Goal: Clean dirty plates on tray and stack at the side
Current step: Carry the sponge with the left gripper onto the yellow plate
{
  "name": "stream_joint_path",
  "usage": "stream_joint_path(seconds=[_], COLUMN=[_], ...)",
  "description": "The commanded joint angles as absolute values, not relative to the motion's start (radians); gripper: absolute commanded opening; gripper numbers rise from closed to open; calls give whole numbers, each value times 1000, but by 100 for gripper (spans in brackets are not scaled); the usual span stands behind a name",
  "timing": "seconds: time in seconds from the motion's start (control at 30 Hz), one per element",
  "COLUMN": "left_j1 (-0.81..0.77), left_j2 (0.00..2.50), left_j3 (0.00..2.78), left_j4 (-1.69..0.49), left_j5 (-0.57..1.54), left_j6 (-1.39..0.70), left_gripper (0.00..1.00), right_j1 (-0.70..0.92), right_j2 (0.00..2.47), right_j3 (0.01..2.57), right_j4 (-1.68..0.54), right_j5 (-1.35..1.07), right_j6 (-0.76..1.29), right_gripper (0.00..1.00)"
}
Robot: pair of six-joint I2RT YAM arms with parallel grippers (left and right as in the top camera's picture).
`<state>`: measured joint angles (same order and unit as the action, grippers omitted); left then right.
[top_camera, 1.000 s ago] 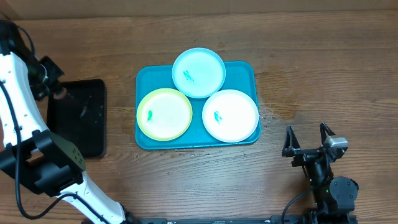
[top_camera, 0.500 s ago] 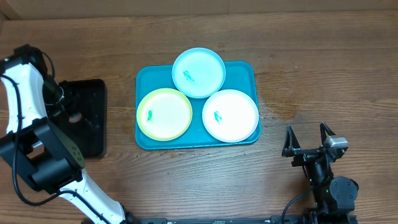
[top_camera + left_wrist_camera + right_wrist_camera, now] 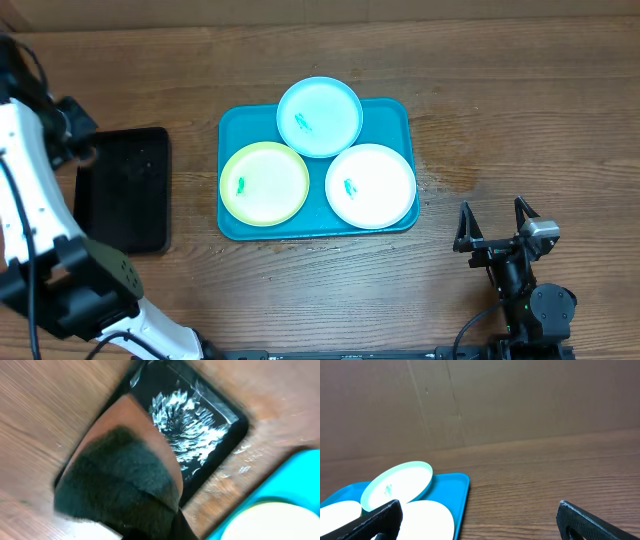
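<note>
The yellow-green plate (image 3: pixel 272 524) has a smear, so my left gripper needs to carry the sponge (image 3: pixel 120 475) to the right in the overhead view next, then go down and release it on that plate.
Three plates lie on the teal tray (image 3: pixel 395 112): a pale cyan plate (image 3: pixel 319 116) at the back, a yellow-green plate (image 3: pixel 265 183) front left, a white plate (image 3: pixel 371 186) front right. Each bears a small green smear. My left gripper (image 3: pixel 88 152) is at the left edge of the black tray, shut on a brown and dark green sponge (image 3: pixel 120 475). Its fingers are hidden behind the sponge. My right gripper (image 3: pixel 495 222) is open and empty, right of the teal tray. The right wrist view shows the cyan plate (image 3: pixel 397 485), the white plate (image 3: pixel 427 520) and the tray (image 3: pixel 452 490).
A smaller black tray (image 3: pixel 125 195) with wet glints (image 3: pixel 200 415) lies left of the teal tray. The left wrist view catches the teal tray's corner (image 3: pixel 295 475) and the yellow-green plate (image 3: pixel 275 522). A cardboard wall stands behind the table.
My left gripper with the sponge went down over the black tray half a second ago, then moved back to the tray's left edge. The right arm and plates have not moved.
</note>
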<state>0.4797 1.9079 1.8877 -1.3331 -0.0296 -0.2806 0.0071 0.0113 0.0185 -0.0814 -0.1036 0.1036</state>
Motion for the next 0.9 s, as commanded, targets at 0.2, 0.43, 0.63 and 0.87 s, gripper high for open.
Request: stream_joint_path(seconds=[0.2, 0.43, 0.63, 0.87], left_j1=[477, 443, 294, 33], left_j2=[1967, 1887, 1869, 1879], left_j3=[1847, 2084, 2061, 1774], left_j4=[-1401, -1492, -1539, -1389], left_j5=[11, 453, 503, 477], left_j6=[-247, -107, -36, -49], left_gripper=[4, 4, 4, 4], right_j1=[5, 5, 5, 5], right_j2=[3, 3, 3, 3], right_j3=[8, 8, 8, 8], right_j4=[-77, -76, -76, -77], right_j5=[-94, -94, -94, -94], right_j6=[102, 102, 102, 102], right_gripper=[100, 100, 100, 100])
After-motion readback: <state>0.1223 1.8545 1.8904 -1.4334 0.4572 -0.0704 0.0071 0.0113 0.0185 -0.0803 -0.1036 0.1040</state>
